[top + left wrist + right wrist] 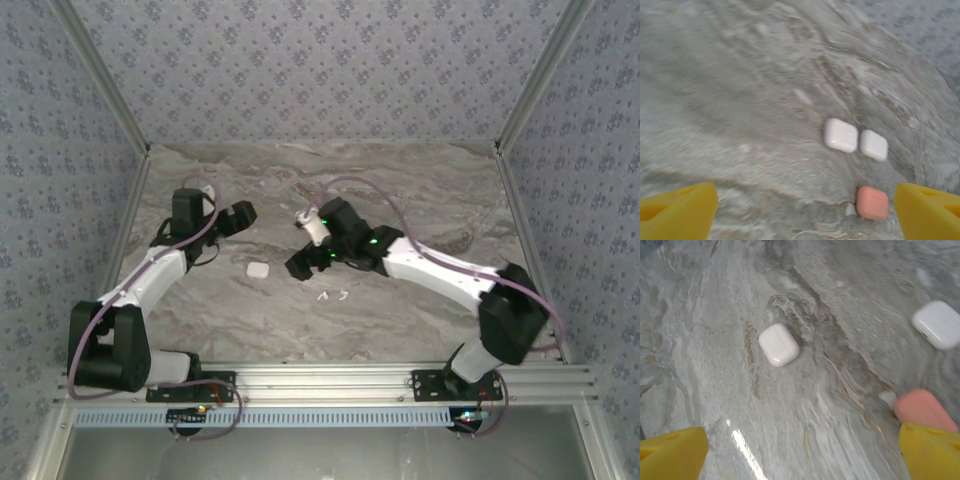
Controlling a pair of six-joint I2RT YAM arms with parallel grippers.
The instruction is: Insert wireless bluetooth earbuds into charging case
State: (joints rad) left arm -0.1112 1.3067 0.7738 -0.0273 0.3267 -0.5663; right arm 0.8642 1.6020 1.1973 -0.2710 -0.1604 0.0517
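Note:
I will move my right gripper across and down next, until its open fingers are on both sides of the shut white charging case [258, 270] [779, 345]. The case is below it, toward my left gripper.
Two tiny white earbuds [322, 297] [343, 294] lie on the marble table in front of my right arm. A shut white charging case [258, 269] [778, 344] lies between the two grippers. My left gripper [238, 216] [807, 212] hangs open over bare table, with nothing between its yellow fingertips [677, 210]. Ahead of it lie two shut white cases [841, 135] [874, 144] and a pink case [872, 203]. My right gripper [301, 264] [802, 455] is also open and empty. The pink case [922, 407] sits just beyond its right fingertip [930, 450], with a small white piece [887, 399] beside it.
Another white case [938, 324] lies farther off at the right in the right wrist view. Patterned walls and metal posts fence the table at the back and sides. My right arm [440, 270] stretches across the middle of the table.

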